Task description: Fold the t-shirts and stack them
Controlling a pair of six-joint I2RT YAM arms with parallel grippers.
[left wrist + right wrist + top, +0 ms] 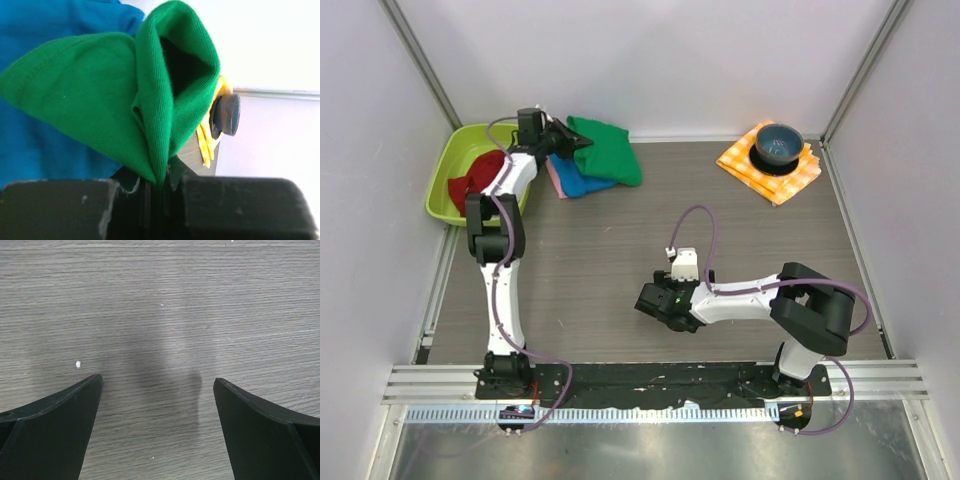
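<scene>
The left gripper will next pull the edge of the green shirt toward the lime green basin, then let go of it there.
A folded green t-shirt [610, 150] lies at the back of the table on top of a blue t-shirt [582, 184] and a pink one [554, 176], whose edges stick out beneath it. My left gripper [570, 140] is shut on the green shirt's left edge. In the left wrist view the green cloth [115, 105] rises in a fold from between the jaws, with blue cloth [35, 145] behind it. My right gripper [655, 303] is open and empty low over the bare table near the middle; its fingers [55, 425] stand wide apart over wood.
A lime green basin [445, 185] holding a red cloth [475, 180] stands at the back left. An orange-and-white checked cloth [795, 175] with a dark bowl [778, 143] on it lies at the back right. White walls enclose the table.
</scene>
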